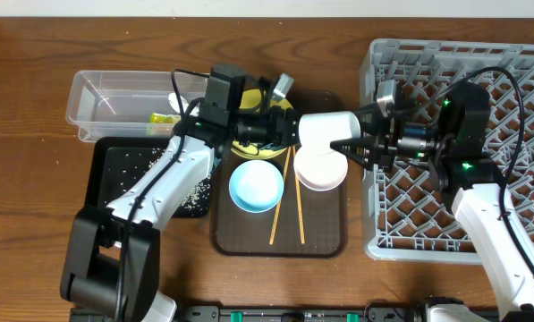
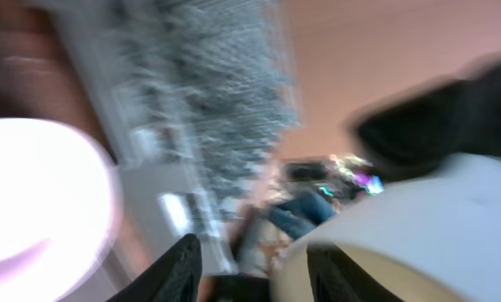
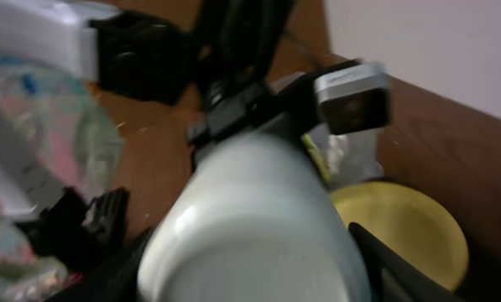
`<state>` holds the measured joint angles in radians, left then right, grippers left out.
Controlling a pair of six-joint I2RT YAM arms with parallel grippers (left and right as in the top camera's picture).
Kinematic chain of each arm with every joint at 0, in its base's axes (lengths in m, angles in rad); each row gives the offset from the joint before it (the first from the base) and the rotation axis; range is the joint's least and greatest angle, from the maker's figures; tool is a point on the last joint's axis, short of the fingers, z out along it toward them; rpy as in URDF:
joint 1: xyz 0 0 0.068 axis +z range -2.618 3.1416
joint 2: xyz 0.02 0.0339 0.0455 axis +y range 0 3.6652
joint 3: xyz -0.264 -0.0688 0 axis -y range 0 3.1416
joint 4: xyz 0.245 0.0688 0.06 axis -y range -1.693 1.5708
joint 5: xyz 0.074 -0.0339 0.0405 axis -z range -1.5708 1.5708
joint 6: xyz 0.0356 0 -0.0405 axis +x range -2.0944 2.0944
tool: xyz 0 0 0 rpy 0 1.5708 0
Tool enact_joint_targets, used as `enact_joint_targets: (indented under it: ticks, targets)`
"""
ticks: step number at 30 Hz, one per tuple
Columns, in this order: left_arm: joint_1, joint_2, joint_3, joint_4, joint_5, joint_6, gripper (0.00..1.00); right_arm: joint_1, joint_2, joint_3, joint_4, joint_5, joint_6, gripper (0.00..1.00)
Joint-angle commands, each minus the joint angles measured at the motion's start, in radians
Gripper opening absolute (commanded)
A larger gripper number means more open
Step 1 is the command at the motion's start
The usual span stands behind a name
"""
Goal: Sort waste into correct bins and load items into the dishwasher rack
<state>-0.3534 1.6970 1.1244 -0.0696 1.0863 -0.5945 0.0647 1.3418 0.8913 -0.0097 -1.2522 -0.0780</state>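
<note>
My right gripper holds the cup (image 1: 325, 130), and the grey rack's near side is empty, so I need to swing the gripper to the right in the overhead view, tip it down, lower it and release the cup there.
The small pale cup (image 1: 325, 130) hangs sideways above the pinkish-white bowl (image 1: 320, 170), between both grippers. My right gripper (image 1: 349, 146) is shut on its base end, and the cup fills the gap between the fingers in the right wrist view (image 3: 258, 218). My left gripper (image 1: 295, 130) is open at the cup's mouth: in the blurred left wrist view (image 2: 254, 252) one finger is inside the rim (image 2: 435, 218) and the other stands clear. A light blue bowl (image 1: 256, 186) and two chopsticks (image 1: 284, 206) lie on the brown tray. The yellow plate (image 3: 409, 226) is mostly under my left arm. The grey rack (image 1: 508, 72) is at the right.
A clear tub (image 1: 105, 98) at the back left holds the green-and-yellow wrapper (image 1: 164, 116) and white tissue (image 1: 177, 100). The black tray (image 1: 105, 179) in front of it holds rice grains (image 1: 195, 192). The brown serving tray (image 1: 325, 233) lies in the middle.
</note>
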Motion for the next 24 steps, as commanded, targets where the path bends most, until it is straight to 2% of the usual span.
enact_joint_targets:
  ticks: [1, 6, 10, 13, 18, 24]
  targets:
    - [0.034, -0.003, 0.005, -0.061, -0.31, 0.15, 0.43, -0.006, -0.005, 0.014, -0.034, 0.076, 0.078, 0.29]
    - [0.099, -0.053, 0.005, -0.139, -0.318, 0.202, 0.43, -0.007, -0.005, 0.014, -0.134, 0.293, 0.077, 0.17]
    - [0.152, -0.127, 0.005, -0.206, -0.322, 0.241, 0.43, -0.011, -0.009, 0.018, -0.141, 0.326, 0.077, 0.16]
    - [0.19, -0.19, 0.005, -0.282, -0.368, 0.248, 0.43, -0.017, -0.03, 0.027, -0.167, 0.426, 0.077, 0.15]
    - [0.224, -0.311, 0.005, -0.482, -0.548, 0.336, 0.43, -0.019, -0.087, 0.097, -0.36, 0.768, 0.04, 0.13]
    - [0.233, -0.435, 0.005, -0.673, -0.832, 0.34, 0.44, -0.037, -0.103, 0.252, -0.664, 1.143, 0.068, 0.06]
